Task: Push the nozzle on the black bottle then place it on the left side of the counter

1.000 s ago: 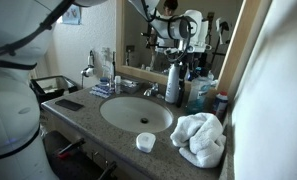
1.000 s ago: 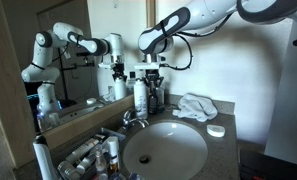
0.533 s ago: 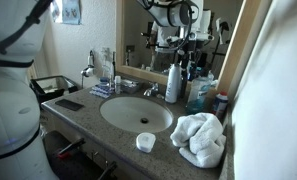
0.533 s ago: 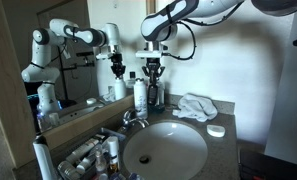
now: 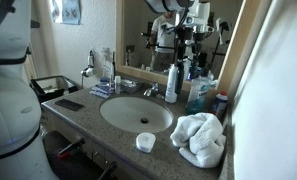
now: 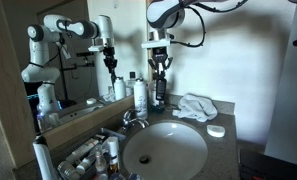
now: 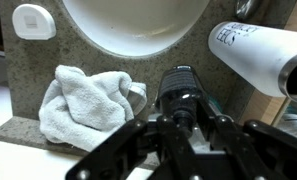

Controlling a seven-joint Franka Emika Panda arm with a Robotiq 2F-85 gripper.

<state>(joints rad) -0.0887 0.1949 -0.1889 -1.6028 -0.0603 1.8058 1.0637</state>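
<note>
My gripper moves over the sink next and lowers to release the bottle on bare counter, since that shows across the basin from the towel.
My gripper (image 6: 160,70) points straight down and is shut on the top of the black bottle (image 6: 160,90), which hangs upright well above the counter (image 6: 223,150), behind the sink and beside the faucet. In the wrist view the fingers (image 7: 138,135) clamp the neck of the black bottle (image 7: 178,88), with the counter (image 7: 48,55) far below. The nozzle is mostly hidden between the fingers. In an exterior view the gripper (image 5: 184,45) is high against the mirror, with the black bottle (image 5: 185,66) hard to make out beneath it.
A tall white bottle (image 6: 140,96) stands right beside the black bottle. A crumpled white towel (image 5: 200,138) and a small round white container (image 5: 145,142) lie by the sink basin (image 5: 136,113). The faucet (image 6: 134,119), the mirror and several toiletries (image 5: 106,85) crowd the back edge.
The arm has risen steadily with the black bottle in its grip, so the bottle is now about level with the white bottle beside it. The jaws have stayed the same.
</note>
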